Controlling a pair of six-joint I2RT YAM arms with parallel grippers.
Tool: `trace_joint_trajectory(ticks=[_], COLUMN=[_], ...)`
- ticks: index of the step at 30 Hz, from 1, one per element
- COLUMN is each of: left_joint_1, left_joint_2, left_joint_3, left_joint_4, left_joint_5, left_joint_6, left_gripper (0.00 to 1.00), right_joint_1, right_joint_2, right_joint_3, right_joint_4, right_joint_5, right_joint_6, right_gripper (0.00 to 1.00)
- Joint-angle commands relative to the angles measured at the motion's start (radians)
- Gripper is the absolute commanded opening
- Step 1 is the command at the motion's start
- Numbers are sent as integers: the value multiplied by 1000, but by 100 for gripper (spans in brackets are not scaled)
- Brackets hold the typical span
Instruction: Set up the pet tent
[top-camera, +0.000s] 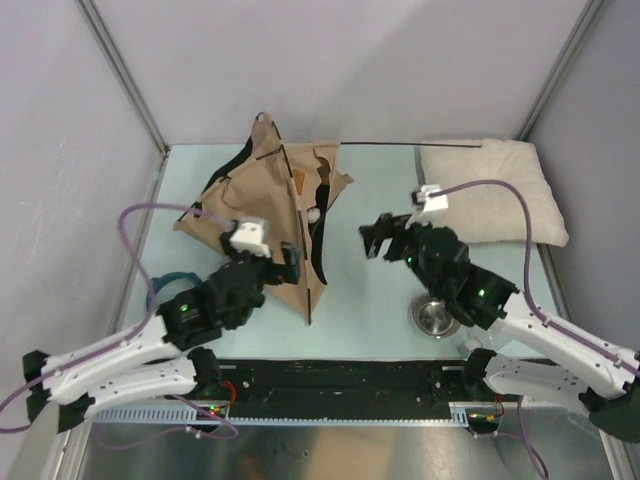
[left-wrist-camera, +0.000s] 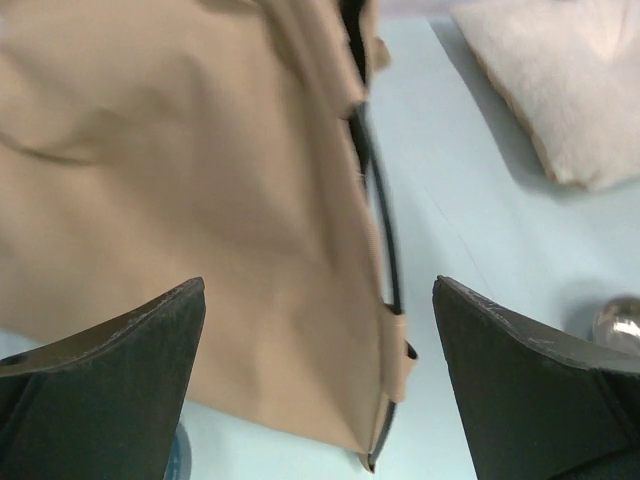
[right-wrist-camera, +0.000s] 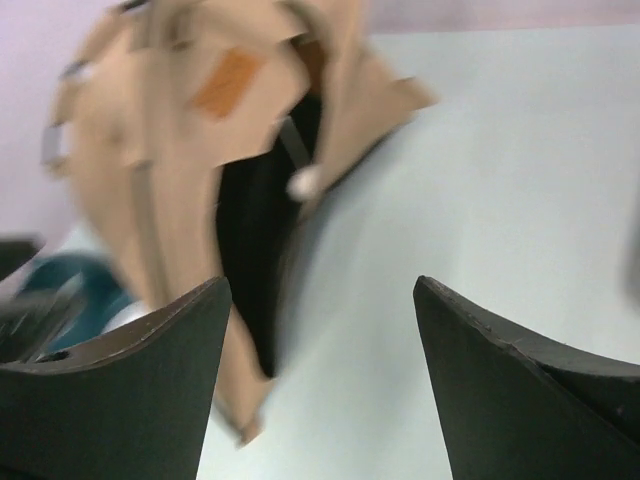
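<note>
The black pole's bare length (top-camera: 393, 144) spans the gap between the tent (top-camera: 265, 205) and the pillow, so my right gripper should move outward onto that part of the pole and close.
The pet tent (top-camera: 265, 205) stands as a crumpled tan peak with black lining at the back left of the table. In the left wrist view its tan panel (left-wrist-camera: 200, 200) and a thin black pole (left-wrist-camera: 382, 230) along the edge fill the frame. My left gripper (top-camera: 287, 262) hovers open over the tent's near corner (left-wrist-camera: 318, 288), gripping nothing. My right gripper (top-camera: 374, 240) is open just right of the tent, apart from it, with only bare table between its fingers (right-wrist-camera: 320, 290). In the right wrist view, the brown label patch (right-wrist-camera: 228, 82) and the white pompom (right-wrist-camera: 303, 182) show.
A cream pillow (top-camera: 492, 192) lies at the back right. A small metal bowl (top-camera: 435, 318) sits under the right arm. A teal ring-shaped object (top-camera: 172, 285) lies at the left table edge. A loose black pole (top-camera: 400, 144) runs along the back edge.
</note>
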Motion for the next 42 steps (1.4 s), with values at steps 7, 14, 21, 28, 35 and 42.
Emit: trace_joint_trajectory(ticks=[7,14,21,28,35,42], left_joint_1=[84,202,254,296,330,334], left_joint_2=[215,357,410,351,216,160], left_joint_3=[150,195,209,207,136,104], left_joint_4=[108,99,62,-17,-100,-160], left_joint_5=[329,481,527,484,440,430], left_joint_6=[18,-100,-105,-76,-74,-72], left_gripper=[98,75,51,28,18,19], right_joint_1=[-485,-583,-638,-645,-688,-698], right_joint_2=[50,153,208,266,370,504], right_joint_3=[14,53,77,97,153,233], right_joint_4=[-7,34,87,119,263,404], right_joint_5=[-257,-252,-270,-207,-215,-338], right_joint_6=[-52,-165,-210,-295,-432,-697], right_gripper=[75,75,75,75,74,73])
